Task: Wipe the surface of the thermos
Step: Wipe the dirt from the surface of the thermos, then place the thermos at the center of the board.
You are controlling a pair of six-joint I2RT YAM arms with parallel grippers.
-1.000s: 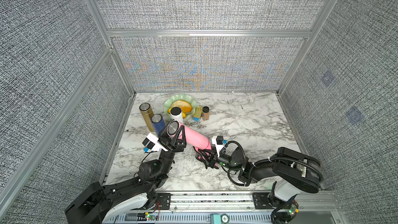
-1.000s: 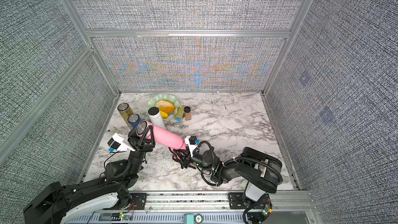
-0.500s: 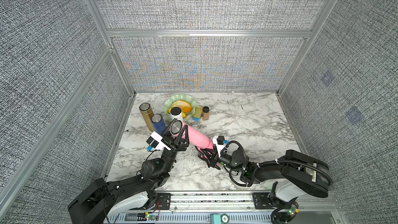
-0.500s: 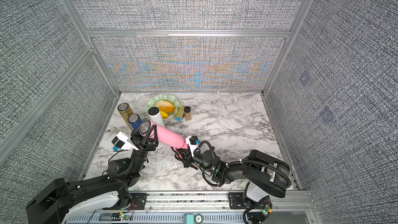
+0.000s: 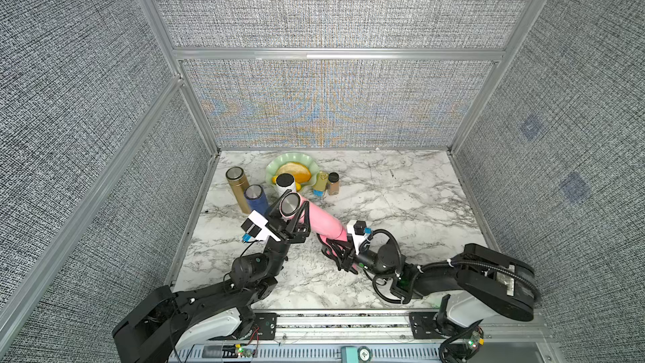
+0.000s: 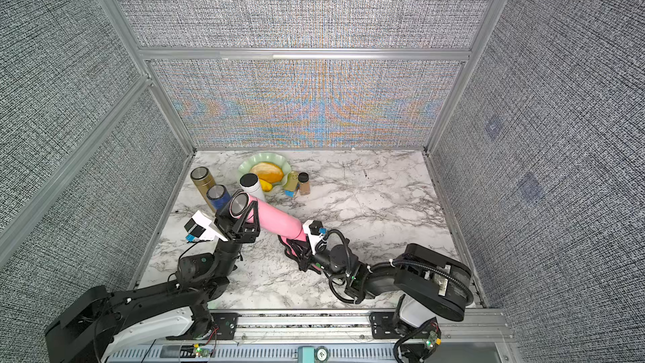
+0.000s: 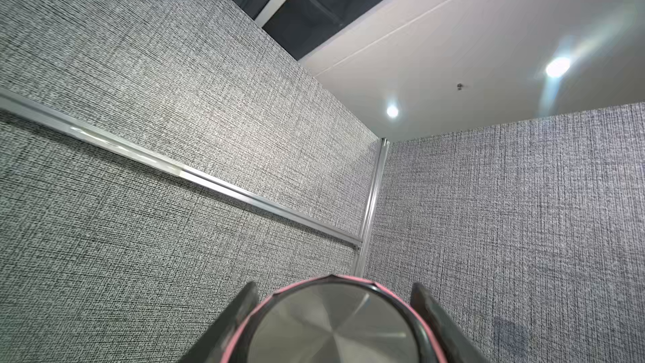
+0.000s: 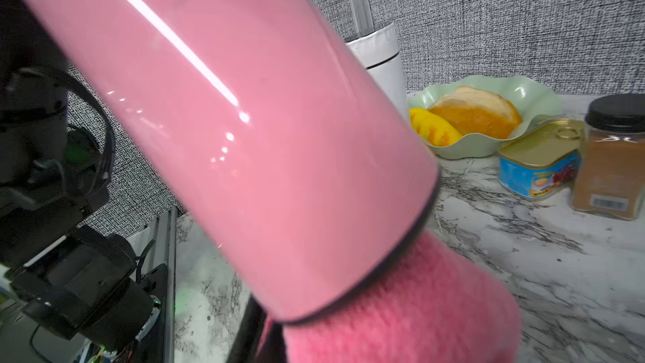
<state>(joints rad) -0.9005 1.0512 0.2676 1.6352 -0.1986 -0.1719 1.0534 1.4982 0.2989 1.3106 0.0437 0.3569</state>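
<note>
The cloth moves outward off the thermos and down for my right gripper to release next, since open marble lies outward and below, clear of every thermos.
A pink thermos (image 5: pixel 323 219) (image 6: pixel 275 219) hangs tilted over the marble table, its steel-capped end up and toward the left. My left gripper (image 5: pixel 290 209) (image 6: pixel 240 209) is shut on the thermos just below that cap. In the left wrist view the cap (image 7: pixel 331 323) sits between the two dark fingers (image 7: pixel 249 295). My right gripper (image 5: pixel 336 253) (image 6: pixel 299 253) is shut on a pink cloth (image 8: pixel 401 309) (image 5: pixel 323 238), which presses against the thermos's (image 8: pixel 227 134) lower end. The cloth hides most of the right jaws.
At the back left stand a gold thermos (image 5: pixel 236 183), a blue thermos (image 5: pixel 256 197) and a white thermos (image 5: pixel 286 183). Behind them is a green bowl (image 5: pixel 307 159) with bread, and beside it a tin can (image 5: pixel 320 183) and a spice jar (image 5: pixel 333 183). Grey walls enclose the table.
The left gripper has carried the thermos's capped end slightly to the right. The right gripper with the cloth has shifted a little along the lower end.
</note>
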